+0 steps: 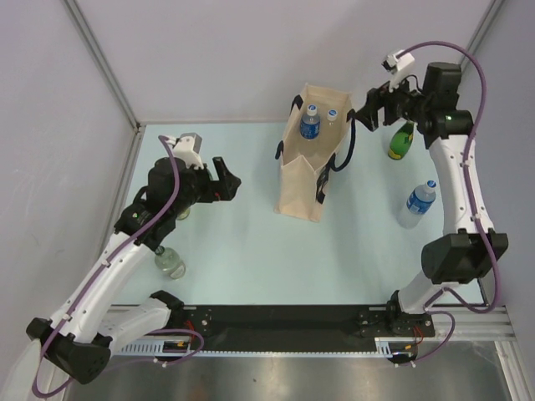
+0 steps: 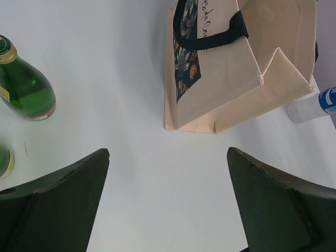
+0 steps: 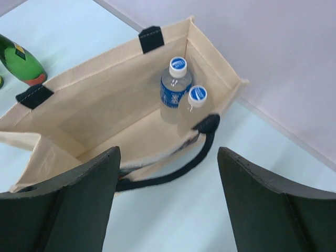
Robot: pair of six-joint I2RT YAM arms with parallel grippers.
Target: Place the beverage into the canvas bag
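The green bottle is standing outside the bag (image 2: pixel 236 68), so my left gripper will next turn away from the bag, to the left in the wrist view, onto the green bottle's gold-collared neck (image 2: pixel 7 55).
The canvas bag (image 1: pixel 303 171) stands upright mid-table, beige with dark handles, its mouth open. Two blue-capped water bottles (image 1: pixel 310 123) (image 3: pixel 175 86) stand side by side inside it at the far end. My right gripper (image 1: pixel 361 113) (image 3: pixel 168 150) hovers open and empty just off the bag's right rim, above the drooping handle (image 3: pixel 178 168). Left of the bag, my left gripper (image 1: pixel 226 180) (image 2: pixel 168 151) is wide open over bare table, with nothing between its fingers and the bag (image 2: pixel 236 68) ahead of it.
A green bottle (image 1: pixel 402 140) and a water bottle (image 1: pixel 417 203) stand right of the bag. A clear bottle (image 1: pixel 170 261) stands under the left arm. The left wrist view shows a green bottle (image 2: pixel 26 86) at its left edge. Walls close the table's far and left sides.
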